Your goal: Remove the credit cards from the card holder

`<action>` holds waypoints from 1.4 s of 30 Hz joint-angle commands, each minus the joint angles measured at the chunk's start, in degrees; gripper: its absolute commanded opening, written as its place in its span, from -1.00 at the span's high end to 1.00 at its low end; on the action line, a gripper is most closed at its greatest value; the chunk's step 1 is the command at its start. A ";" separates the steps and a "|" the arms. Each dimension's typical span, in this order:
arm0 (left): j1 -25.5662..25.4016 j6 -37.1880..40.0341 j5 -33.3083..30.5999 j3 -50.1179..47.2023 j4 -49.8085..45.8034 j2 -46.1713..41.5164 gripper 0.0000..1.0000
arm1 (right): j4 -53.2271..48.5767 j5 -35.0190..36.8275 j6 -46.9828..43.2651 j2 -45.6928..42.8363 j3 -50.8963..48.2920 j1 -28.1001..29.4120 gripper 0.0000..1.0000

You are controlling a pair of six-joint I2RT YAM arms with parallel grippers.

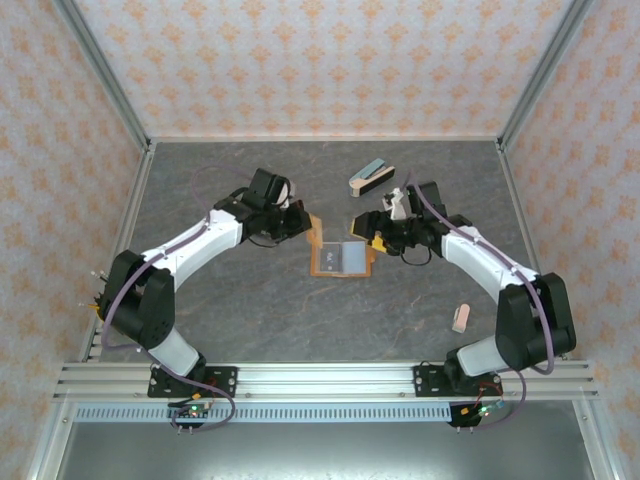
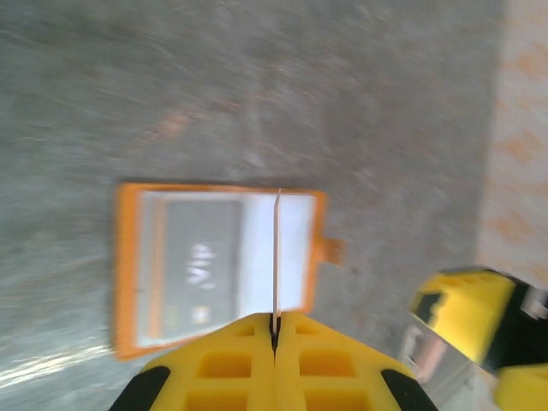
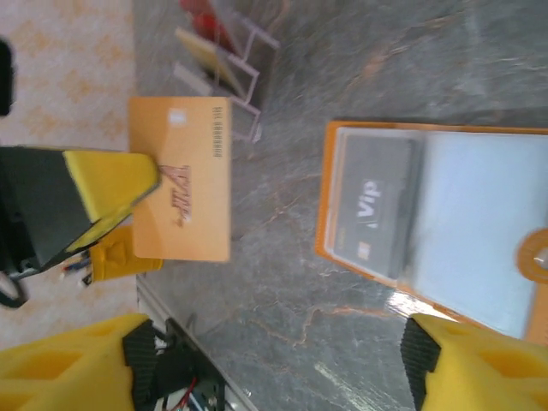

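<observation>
My left gripper moves away from the card holder [image 1: 340, 258] next and brings the tan card down into the clear rack, because a tan card already stands in there.
The orange-tan card holder [image 1: 340, 258] lies open on the table between the two arms, its grey-blue inside up. A black card marked VIP [image 3: 377, 210] sits in its pocket [image 2: 193, 265]. My left gripper [image 1: 301, 223] is shut on a tan card [image 3: 181, 180], seen edge-on as a thin line [image 2: 276, 257] above the holder [image 2: 128, 257]. My right gripper [image 1: 373, 240] hovers at the holder's right edge, open [image 3: 274, 364] with nothing between its fingers [image 3: 479, 364].
A clear tiered stand with red and tan things in it stands behind the held card. A grey-blue and black wedge-shaped thing [image 1: 370, 178] rests at the back centre. A small pink object [image 1: 461, 318] lies near the right arm's base. Patterned walls close in the table.
</observation>
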 commanded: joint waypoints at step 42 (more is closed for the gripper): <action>0.81 -40.68 -50.35 17.74 -21.17 16.38 1.00 | -0.81 9.80 1.01 -7.40 -6.47 -0.09 -1.00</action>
